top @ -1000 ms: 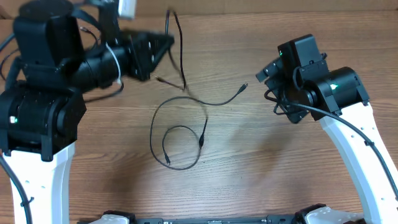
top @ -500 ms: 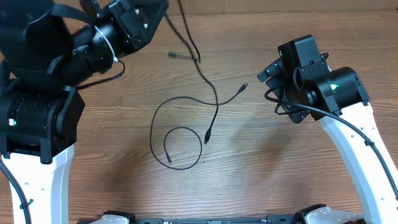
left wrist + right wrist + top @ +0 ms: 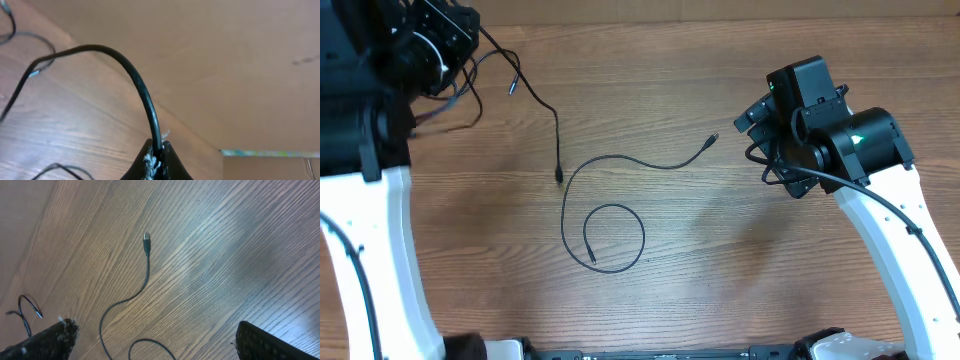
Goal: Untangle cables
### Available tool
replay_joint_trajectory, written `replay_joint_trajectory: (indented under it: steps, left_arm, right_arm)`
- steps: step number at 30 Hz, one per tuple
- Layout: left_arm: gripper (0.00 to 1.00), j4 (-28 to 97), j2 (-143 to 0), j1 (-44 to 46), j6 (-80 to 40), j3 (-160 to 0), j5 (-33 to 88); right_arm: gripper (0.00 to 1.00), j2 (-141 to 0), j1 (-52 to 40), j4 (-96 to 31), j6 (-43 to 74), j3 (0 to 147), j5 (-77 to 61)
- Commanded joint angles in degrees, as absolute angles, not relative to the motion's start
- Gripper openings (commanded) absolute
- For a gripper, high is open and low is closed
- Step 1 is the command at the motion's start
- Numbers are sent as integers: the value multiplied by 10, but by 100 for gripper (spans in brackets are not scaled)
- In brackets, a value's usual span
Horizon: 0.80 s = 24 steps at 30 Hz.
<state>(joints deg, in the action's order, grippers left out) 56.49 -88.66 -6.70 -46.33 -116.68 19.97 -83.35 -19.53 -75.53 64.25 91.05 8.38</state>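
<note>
I should next move my left gripper back and left in the overhead view and down toward the tabletop, then let go of the cable, because the cable's plug almost touches the looped cable.
One thin black cable lies on the wooden table in a loose loop, one plug end near my right arm. A second thin black cable hangs from my left gripper at the far left, its plug end touching the table. In the left wrist view the left gripper is shut on this cable. My right gripper is open and empty above the table; the first cable's plug shows ahead of it.
Thicker black arm cables loop by the left arm base. A brown wall or board rises behind the table's far edge. The right arm stands at the right side.
My left gripper has pulled its cable up and to the far left, dragging it off the looped cable. The looped cable stays in place. The right arm has not moved.
</note>
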Motion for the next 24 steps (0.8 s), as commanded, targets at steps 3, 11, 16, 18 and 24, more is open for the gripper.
replay_joint_trajectory:
  steps: [3, 11, 16, 18, 24]
  left_arm:
    - [4, 607, -927, -122, -513, -1171, 260]
    - [4, 669, -950, -229, -517, -1171, 259]
    - [4, 738, -975, -307, -516, -1171, 235]
    - [4, 744, -996, -346, -486, -1171, 232]
    - [4, 743, -1061, -419, -459, -1171, 79]
  right_arm:
    - [100, -827, -194, -753, 638, 912, 94]
    - [100, -827, -194, -753, 638, 912, 94]
    - [100, -827, -194, -753, 638, 912, 94]
    - [100, -827, -194, -753, 638, 912, 94]
    - [100, -827, -194, -753, 638, 912, 94]
